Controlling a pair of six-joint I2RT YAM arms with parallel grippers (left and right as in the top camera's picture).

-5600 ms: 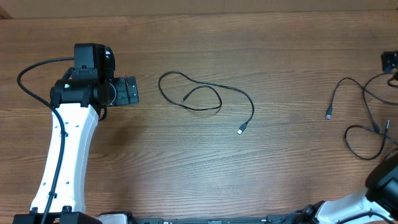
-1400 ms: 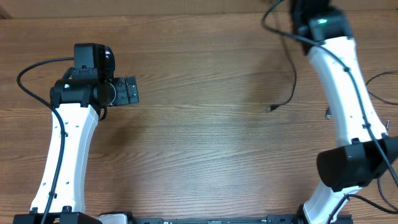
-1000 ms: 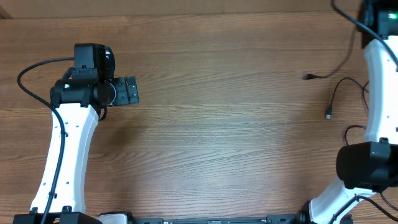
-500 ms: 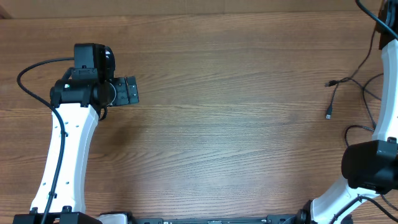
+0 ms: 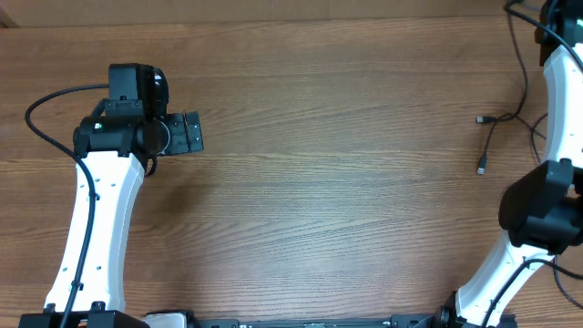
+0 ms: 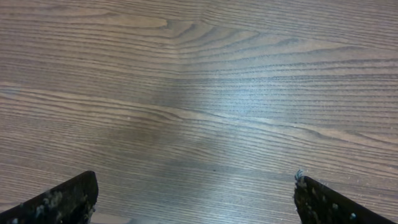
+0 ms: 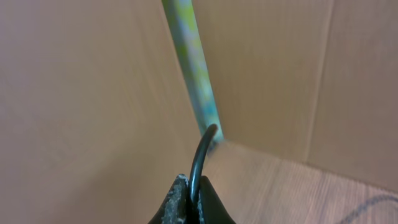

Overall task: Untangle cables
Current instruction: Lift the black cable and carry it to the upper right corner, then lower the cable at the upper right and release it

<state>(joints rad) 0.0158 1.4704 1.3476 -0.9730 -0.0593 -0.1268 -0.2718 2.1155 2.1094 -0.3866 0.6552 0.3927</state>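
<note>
Next, my right gripper comes down toward the wood at the table's far side before opening, since the thin black cable (image 5: pixel 525 77) still hangs above the table.
In the right wrist view my right gripper (image 7: pixel 194 188) is shut on a thin black cable (image 7: pixel 203 149) that arcs up out of the fingertips. Overhead, this cable (image 5: pixel 525 77) hangs down from the far right corner, and its plug (image 5: pixel 481 119) rests on the table. A second cable's plug (image 5: pixel 481 169) lies just in front of it, its cord running right, behind the right arm (image 5: pixel 560 109). My left gripper (image 5: pixel 187 134) stays at the table's left, far from both cables. Its fingers (image 6: pixel 62 199) stand wide open over bare wood.
A cardboard wall (image 7: pixel 93 81) with a greenish taped seam (image 7: pixel 193 68) stands close in front of the right gripper. The right arm's base (image 5: pixel 537 214) sits at the near edge, towards the right, with thick arm wires around it.
My right arm has carried the cable from the table's middle to the far right corner, and its plug end has slid right, next to the other plug. The left arm has not moved.
</note>
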